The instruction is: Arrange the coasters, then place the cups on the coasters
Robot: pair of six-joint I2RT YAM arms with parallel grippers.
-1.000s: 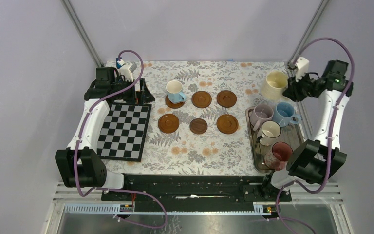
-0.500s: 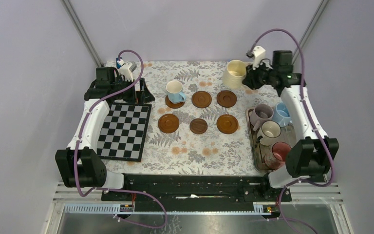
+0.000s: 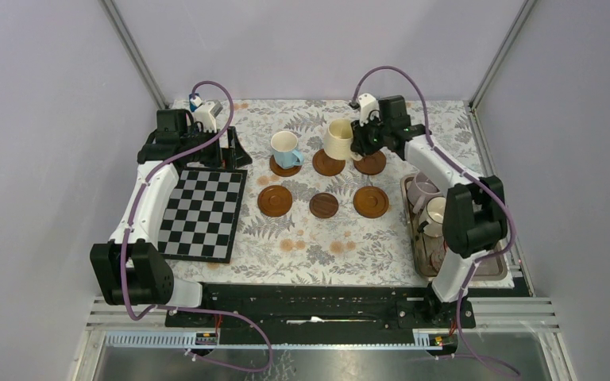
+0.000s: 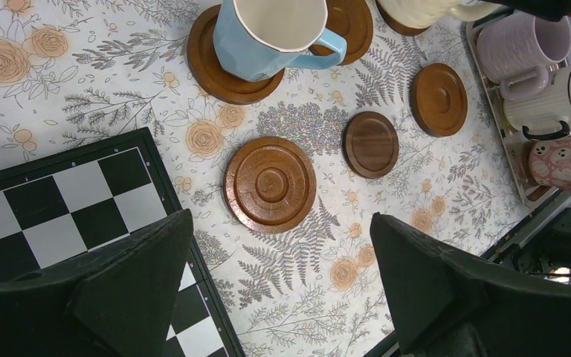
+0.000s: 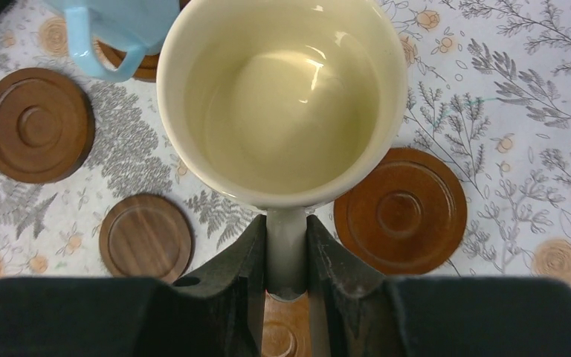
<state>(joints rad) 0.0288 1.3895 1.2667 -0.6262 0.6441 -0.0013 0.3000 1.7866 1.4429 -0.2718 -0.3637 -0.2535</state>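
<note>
The right gripper shifts toward the light blue cup next, then lowers the yellow-cream cup onto the back middle coaster, since that coaster is still empty.
Six wooden coasters lie in two rows of three, among them the back middle coaster and the front left coaster. A light blue cup stands on the back left coaster. My right gripper is shut on the handle of the yellow-cream cup, held upright in the air over the back row, by the middle coaster. My left gripper hangs open and holds nothing, left of the coasters.
A grey metal tray at the right holds a lilac cup, a white-cream cup and a pinkish red cup; my right arm hides part of it. A chequered board lies at the left.
My right arm has swung left from the back right corner, carrying the yellow-cream cup to above the back row of coasters. The left arm has not moved.
</note>
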